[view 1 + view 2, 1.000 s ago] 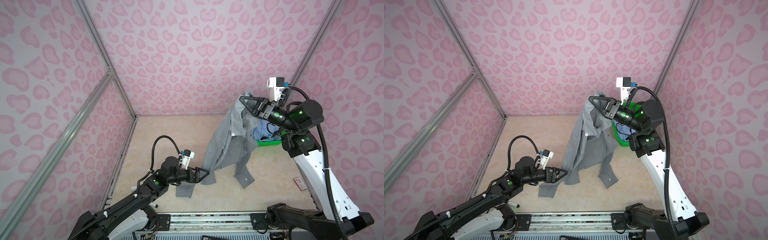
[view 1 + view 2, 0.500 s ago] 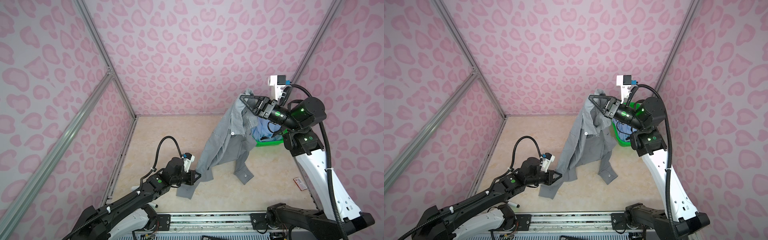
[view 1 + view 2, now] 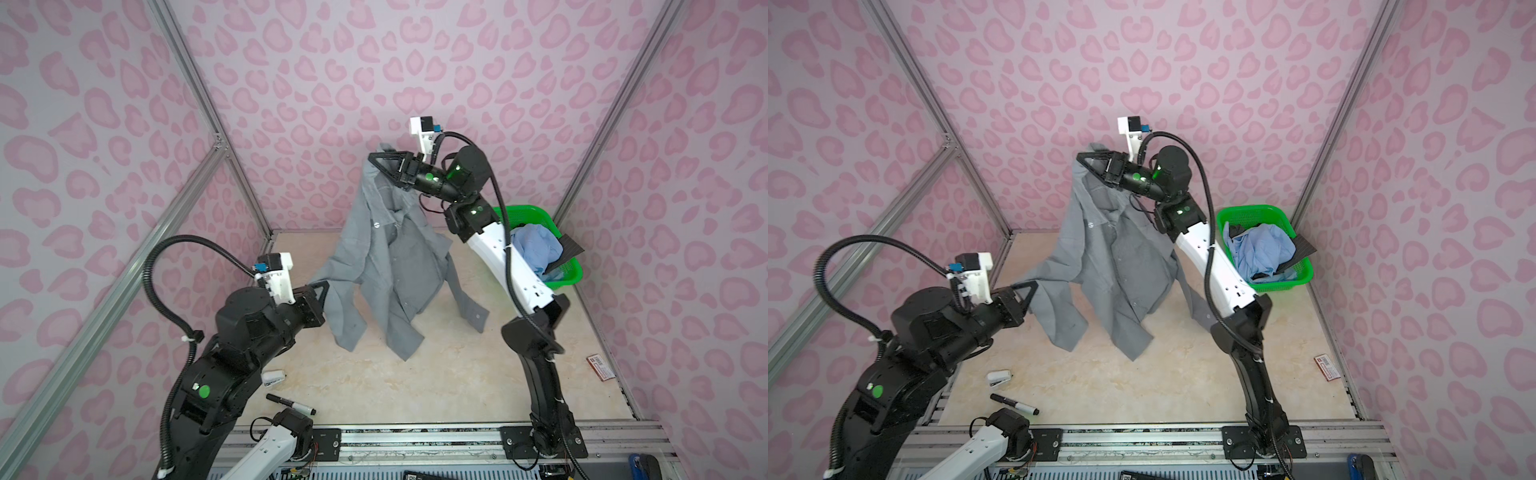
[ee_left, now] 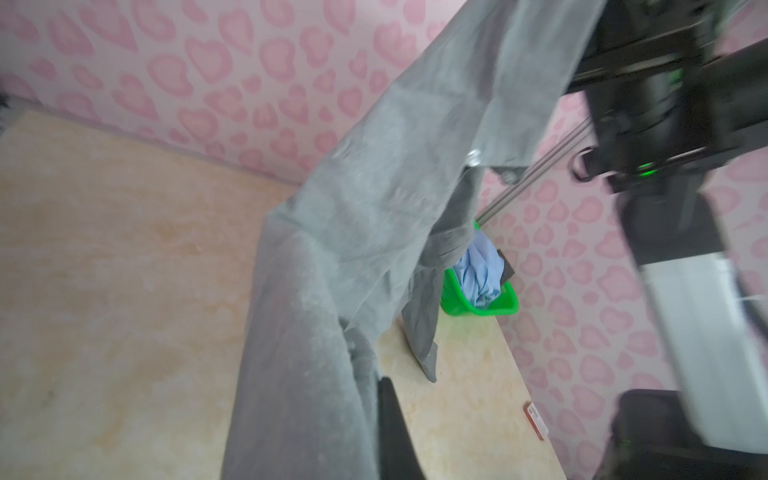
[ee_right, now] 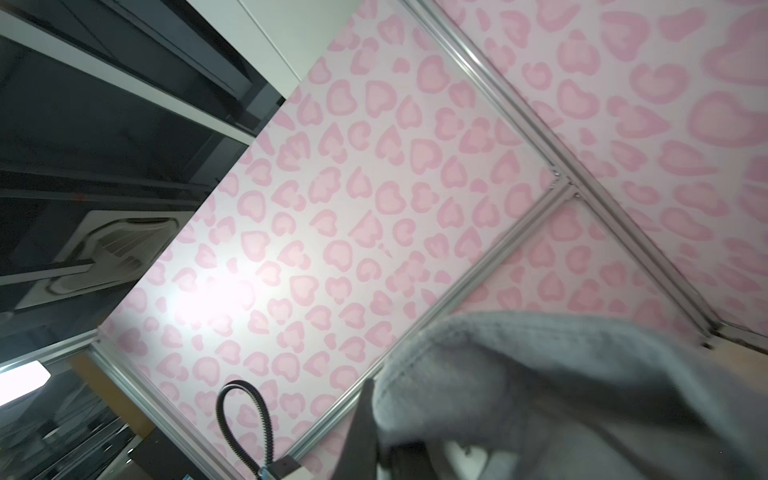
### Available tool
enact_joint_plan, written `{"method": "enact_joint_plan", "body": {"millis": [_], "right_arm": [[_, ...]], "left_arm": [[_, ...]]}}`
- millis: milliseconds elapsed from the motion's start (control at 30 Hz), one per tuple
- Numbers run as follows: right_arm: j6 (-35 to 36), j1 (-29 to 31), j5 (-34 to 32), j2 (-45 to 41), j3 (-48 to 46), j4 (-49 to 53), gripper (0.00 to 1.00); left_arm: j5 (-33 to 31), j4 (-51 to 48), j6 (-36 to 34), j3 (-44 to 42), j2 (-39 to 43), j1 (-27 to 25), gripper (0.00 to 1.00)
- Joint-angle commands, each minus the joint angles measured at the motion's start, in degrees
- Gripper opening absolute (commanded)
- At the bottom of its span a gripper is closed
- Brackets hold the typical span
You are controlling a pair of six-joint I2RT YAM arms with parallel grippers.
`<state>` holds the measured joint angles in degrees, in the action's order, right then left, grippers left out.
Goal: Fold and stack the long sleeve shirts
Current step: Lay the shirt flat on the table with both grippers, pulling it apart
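I will lower my left gripper toward the middle of the table and let go of the shirt's sleeve, because the mid-grey shirt's tails still hang above the table.
A mid-grey long sleeve shirt hangs in the air between my two grippers in both top views. High at the back, my right gripper is shut on its top edge. Lower and to the left, my left gripper is shut on a side fold, so the cloth stretches between them. Its tails and one sleeve dangle just above the table. In the left wrist view the grey cloth covers the jaws, with one dark finger showing. A light blue shirt lies bunched in the green basket.
The green basket stands at the back right beside the right arm, with a dark item at its edge. A white stapler and a black marker lie front left. A red card lies by the right wall.
My left gripper went from open beside the shirt's low edge to shut on it, then rose and pulled the cloth up and leftward. The right gripper kept its grip, moving left at about the same height.
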<state>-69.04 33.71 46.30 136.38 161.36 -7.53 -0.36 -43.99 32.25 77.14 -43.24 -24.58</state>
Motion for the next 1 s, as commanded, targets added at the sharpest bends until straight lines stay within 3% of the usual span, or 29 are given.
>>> {"method": "enact_joint_plan", "body": {"millis": [0, 167, 233, 300, 367, 433, 500, 567, 833, 967], "right_arm": [[-17.7, -1.3, -5.1, 2.0, 4.6, -13.2, 0.0], [-15.1, -6.1, 0.5, -19.7, -28.4, -28.9, 0.0], [-13.9, -10.5, 1.6, -26.0, -35.7, -29.1, 0.0], [-17.9, -15.1, 3.8, -29.8, -41.8, -33.2, 0.0], [-24.0, -19.9, 4.7, -34.1, -51.6, -41.9, 0.0], [-27.7, -25.2, 5.3, -39.6, -63.7, -48.6, 0.0], [-28.6, -29.7, 6.7, -44.2, -74.2, -51.4, 0.0], [-29.1, -32.7, 7.7, -48.0, -84.5, -53.9, 0.0], [-21.9, -35.9, 7.5, -60.0, -115.3, -49.1, 0.0], [-11.9, -36.2, 4.5, -69.2, -123.8, -35.1, 0.0]], "left_arm": [[-6.8, -10.0, -6.0, 12.0, -3.9, 0.4, 0.04], [-2.7, -13.4, -9.6, 27.6, -11.4, 0.3, 0.03], [0.1, -13.1, -10.2, 30.9, -14.4, -0.2, 0.03], [1.6, -12.6, -9.1, 32.2, -16.6, -0.9, 0.03], [2.5, -9.5, -7.8, 29.6, -17.5, -3.6, 0.03], [-3.5, -6.8, -7.5, 24.8, -18.6, -10.4, 0.03], [-9.0, -2.9, -6.1, 18.6, -19.6, -16.5, 0.03], [-8.7, 3.0, -2.3, 10.6, -20.0, -18.5, 0.03], [-13.2, 17.3, 8.6, -10.9, -28.1, -29.1, 0.03], [-11.5, 24.5, 14.5, -20.1, -30.7, -32.8, 0.03]]}}
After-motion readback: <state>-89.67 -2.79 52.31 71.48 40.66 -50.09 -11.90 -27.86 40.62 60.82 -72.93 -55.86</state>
